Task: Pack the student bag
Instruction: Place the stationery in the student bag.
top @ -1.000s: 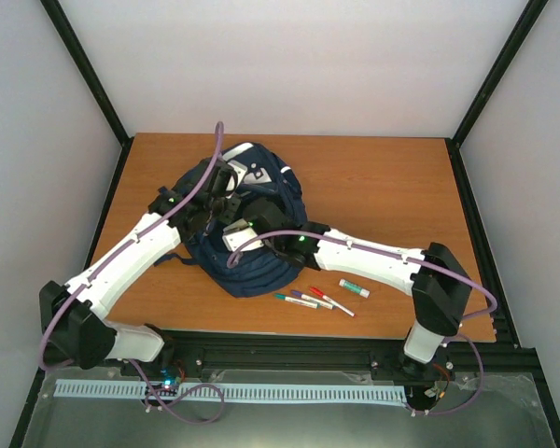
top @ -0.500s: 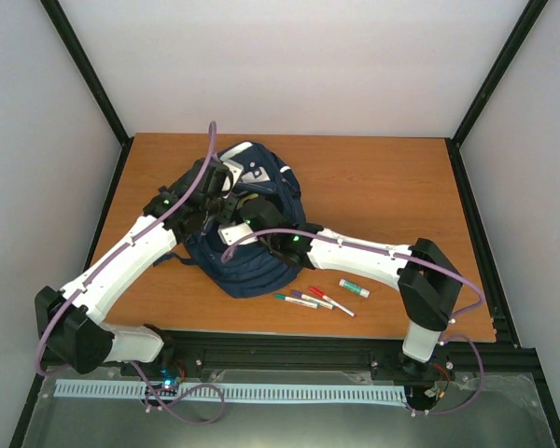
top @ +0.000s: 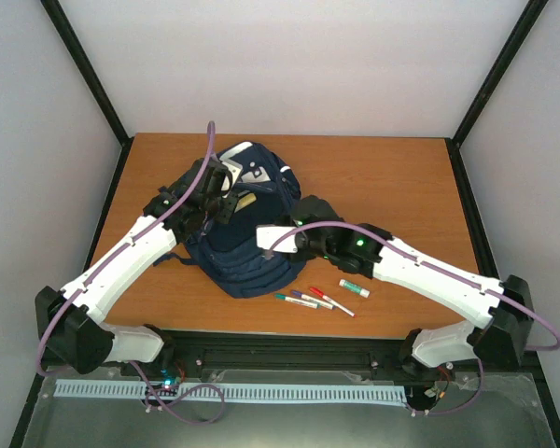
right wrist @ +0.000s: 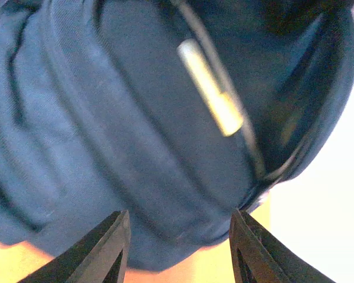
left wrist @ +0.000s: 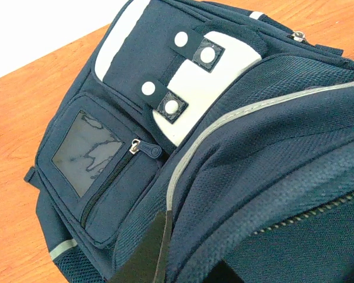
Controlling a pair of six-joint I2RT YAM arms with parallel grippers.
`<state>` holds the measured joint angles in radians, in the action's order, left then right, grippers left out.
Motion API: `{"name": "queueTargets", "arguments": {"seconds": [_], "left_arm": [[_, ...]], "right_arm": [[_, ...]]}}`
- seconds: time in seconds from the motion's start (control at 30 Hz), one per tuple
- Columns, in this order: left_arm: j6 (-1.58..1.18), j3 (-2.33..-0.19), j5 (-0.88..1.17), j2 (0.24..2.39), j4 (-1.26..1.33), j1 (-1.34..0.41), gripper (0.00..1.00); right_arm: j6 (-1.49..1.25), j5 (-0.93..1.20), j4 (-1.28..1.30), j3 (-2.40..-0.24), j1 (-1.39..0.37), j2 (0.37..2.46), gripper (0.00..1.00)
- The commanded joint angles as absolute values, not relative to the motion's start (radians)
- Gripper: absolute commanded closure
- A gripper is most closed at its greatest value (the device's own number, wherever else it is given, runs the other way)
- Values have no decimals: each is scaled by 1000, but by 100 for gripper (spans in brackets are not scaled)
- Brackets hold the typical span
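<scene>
My open right gripper will move back, to the right in the top view and down onto the green-and-white stick (top: 354,287), because that stick is still outside the bag (top: 245,245).
The student bag (top: 245,245) is a navy backpack lying at the centre-left of the table, its white patch (left wrist: 189,82) toward the far end. My left gripper (top: 218,200) is shut on the edge of the bag's opening; in the left wrist view one dark finger (left wrist: 144,250) presses on the fabric beside a grey stripe. My right gripper (top: 258,241) is open and empty just above the bag's front, its fingers (right wrist: 115,244) spread apart. A pale yellowish stick-shaped item (right wrist: 209,87) lies inside the open bag and also shows from above (top: 247,199).
Three thin pens, green (top: 286,299), purple (top: 304,298) and red (top: 323,297), lie on the wooden table (top: 392,187) in front of the bag. A green and white glue stick (top: 355,288) lies to their right. Black frame posts stand at the table's corners.
My right gripper has drawn back out of the bag's opening toward the right, and its arm has swung out to the right. The left gripper stays holding the bag's edge.
</scene>
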<state>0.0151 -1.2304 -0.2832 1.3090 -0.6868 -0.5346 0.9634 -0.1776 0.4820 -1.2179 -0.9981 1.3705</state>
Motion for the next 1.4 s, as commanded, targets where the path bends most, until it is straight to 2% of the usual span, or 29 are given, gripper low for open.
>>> {"name": "queueTargets", "arguments": {"seconds": [0.0,0.3,0.6,1.37], "left_arm": [[-13,-1256,-314,1268,-559,-517,99],[-12,-1255,-308,1273,-564,-517,99],[-10,-1253,-311,1281,-569,-517,99],[-2,-1255,-301,1295,-581,-517,99]], "right_arm": [[765,17,637,-1100,-901,1275,53],[677,164,756,-903,-594,1061,52],[706,231,1006,-912,-389,1191,53],[724,171,970,-822,-384,1404,54]]}}
